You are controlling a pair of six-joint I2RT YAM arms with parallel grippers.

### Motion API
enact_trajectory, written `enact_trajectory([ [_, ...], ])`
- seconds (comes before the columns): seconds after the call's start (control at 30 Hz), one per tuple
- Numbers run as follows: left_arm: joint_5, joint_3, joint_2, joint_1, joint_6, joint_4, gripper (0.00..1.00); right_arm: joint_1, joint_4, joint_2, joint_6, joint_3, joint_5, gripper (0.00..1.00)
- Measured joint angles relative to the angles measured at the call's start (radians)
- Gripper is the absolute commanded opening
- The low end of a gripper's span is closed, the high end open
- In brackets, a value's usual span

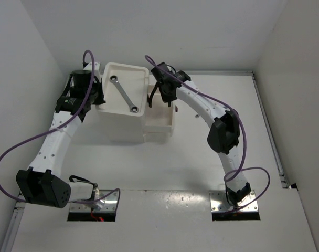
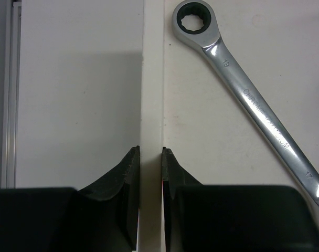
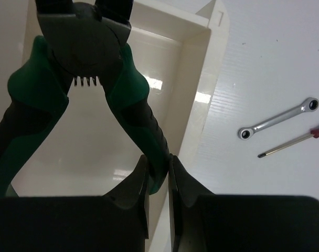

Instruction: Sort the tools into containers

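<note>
I will next move my right gripper down and slightly back and release the green-handled pliers (image 3: 86, 79) on the open drawer's empty bottom.
The white drawer unit (image 1: 117, 123) has a rimmed tray top with a long silver wrench (image 1: 123, 94) lying in it. My left gripper (image 1: 98, 100) is shut on the tray's left rim (image 2: 151, 79); its jaws (image 2: 150, 152) straddle that rim, and the wrench (image 2: 248, 94) lies to the right. My right gripper (image 1: 159, 98) is shut on one handle of the green-handled pliers (image 3: 86, 79). It holds them, head away, over an open pulled-out drawer (image 3: 112, 152). The gripper's tips (image 3: 158, 161) pinch the handle end.
The open drawer (image 1: 160, 125) sticks out on the unit's right side. A small silver wrench (image 3: 278, 119) and a thin screwdriver (image 3: 290, 144) lie on the white table beyond the drawer's right wall. White walls enclose the table on three sides.
</note>
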Motion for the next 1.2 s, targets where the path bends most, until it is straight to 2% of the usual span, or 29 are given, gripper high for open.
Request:
enact_trajectory([
  [0.57, -0.001, 0.0, 0.001, 0.0, -0.001, 0.003, 0.0, 0.036, -0.025, 0.079, -0.003, -0.062, -0.106, 0.0],
  [0.6, -0.001, -0.001, 0.001, 0.0, -0.002, 0.003, 0.0, 0.035, -0.029, 0.081, 0.0, -0.056, -0.12, 0.16],
  [0.7, -0.001, -0.002, 0.001, 0.0, -0.004, 0.005, 0.0, 0.031, -0.042, 0.085, 0.013, -0.034, -0.171, 0.41],
  [0.73, -0.002, -0.002, 0.001, 0.0, -0.005, 0.006, 0.0, 0.027, -0.043, 0.085, 0.016, -0.026, -0.188, 0.52],
  [0.77, -0.002, -0.002, 0.001, 0.0, -0.006, 0.006, 0.0, 0.025, -0.045, 0.085, 0.019, -0.019, -0.203, 0.56],
  [0.9, -0.003, -0.003, 0.001, 0.0, -0.007, 0.007, 0.0, 0.01, -0.047, 0.085, 0.028, -0.002, -0.241, 0.59],
  [1.03, -0.003, -0.003, 0.001, 0.0, -0.008, 0.008, 0.0, -0.019, -0.025, 0.062, 0.026, 0.002, -0.299, 0.52],
  [1.1, -0.002, -0.004, 0.001, 0.0, -0.008, 0.009, 0.0, -0.038, -0.002, 0.022, 0.019, -0.006, -0.332, 0.52],
  [1.17, 0.0, -0.004, 0.001, 0.0, -0.006, 0.01, 0.0, -0.066, 0.033, -0.053, -0.012, -0.034, -0.371, 0.6],
  [1.2, 0.001, -0.005, 0.001, 0.0, -0.007, 0.01, 0.0, -0.087, 0.068, -0.116, -0.04, -0.067, -0.398, 0.68],
])
